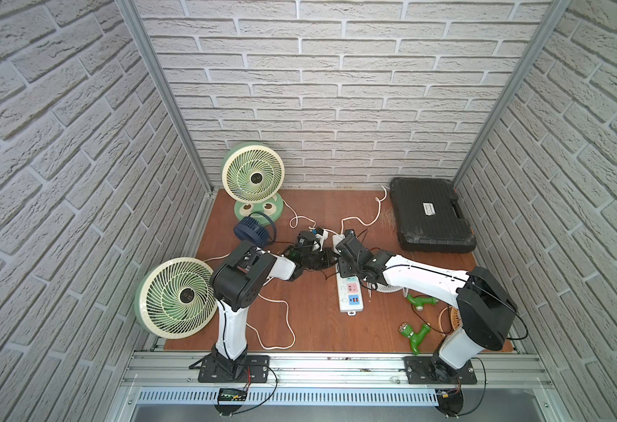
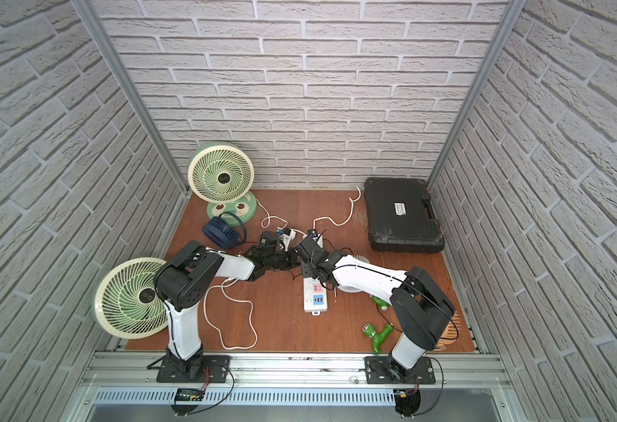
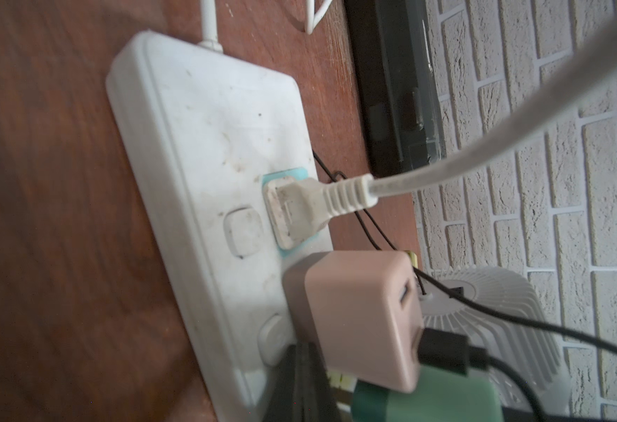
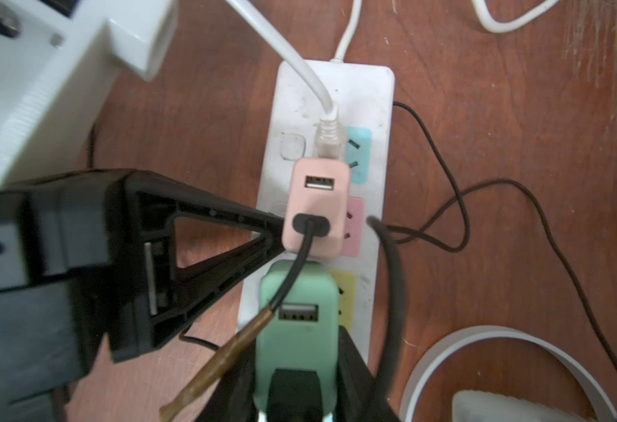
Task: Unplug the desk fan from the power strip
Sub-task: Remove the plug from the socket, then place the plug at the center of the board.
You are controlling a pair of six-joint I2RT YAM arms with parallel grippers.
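I will next pull the adapter up with my right gripper, then outward and down to release it, as clear tabletop (image 1: 389, 242) beside the tool case lies outward of the gripper.
The white power strip (image 1: 350, 305) (image 2: 315, 306) lies mid-table, its pastel sockets (image 4: 358, 155) facing up. A white plug (image 3: 299, 210) sits in the blue socket. Beside it stand a pink USB adapter (image 4: 316, 208) with a black lead and a green USB adapter (image 4: 296, 329). My right gripper (image 4: 296, 380) is shut on the green adapter, one finger on each side. My left gripper (image 3: 307, 387) is shut, its tip pressed on the strip next to the pink adapter. Green desk fans stand at the back (image 1: 252, 173) and front left (image 1: 177, 296). I cannot trace which lead belongs to which fan.
A small white fan (image 4: 489, 369) lies right beside the strip, under my right arm. A navy mini fan (image 1: 251, 228) sits near the back green fan. A black tool case (image 1: 431, 215) fills the back right. Green pipe fittings (image 1: 417, 336) and loose white cords (image 1: 281, 321) lie in front.
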